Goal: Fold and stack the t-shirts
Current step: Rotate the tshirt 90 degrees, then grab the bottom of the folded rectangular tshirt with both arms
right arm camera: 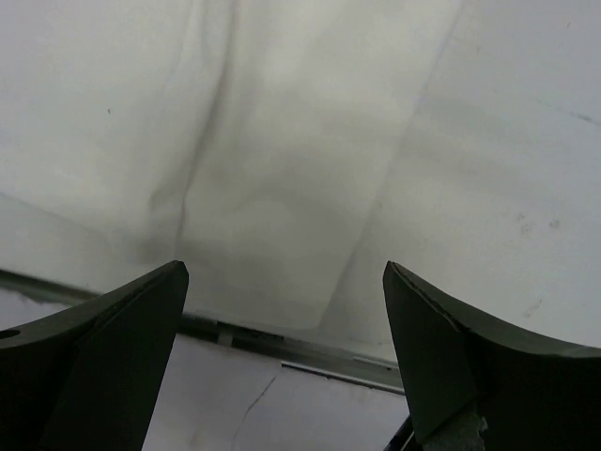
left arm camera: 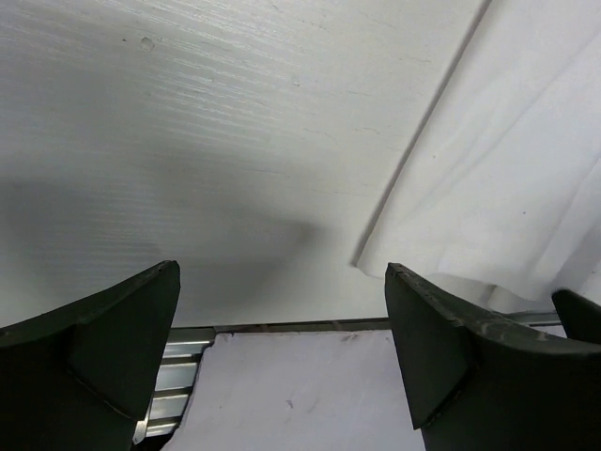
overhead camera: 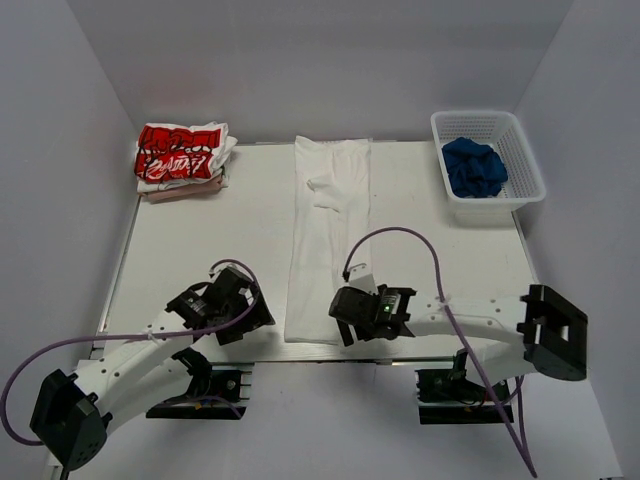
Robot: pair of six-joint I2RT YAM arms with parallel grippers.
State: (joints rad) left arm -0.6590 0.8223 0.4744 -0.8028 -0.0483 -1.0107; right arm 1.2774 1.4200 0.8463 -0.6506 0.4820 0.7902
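The folded white t-shirt's near corner (right arm camera: 315, 322) on the basket's side is between my right gripper's open fingers in the wrist view, so my right gripper should move down onto that corner next.
The plain white t-shirt (overhead camera: 328, 235) lies folded into a long narrow strip down the middle of the table. Its near edge shows in the left wrist view (left arm camera: 507, 188) and the right wrist view (right arm camera: 272, 160). The red-and-white printed shirt (overhead camera: 180, 157) sits folded at the back left. My left gripper (overhead camera: 250, 312) is open and empty just left of the strip's near end (left arm camera: 282, 282). My right gripper (overhead camera: 343, 318) is open and empty over the strip's near right corner (right arm camera: 282, 282).
A white basket (overhead camera: 525, 165) at the back right holds a blue cloth (overhead camera: 473, 166). The table's near edge with its metal rail (right arm camera: 310, 343) runs just below both grippers. White walls enclose the table on three sides.
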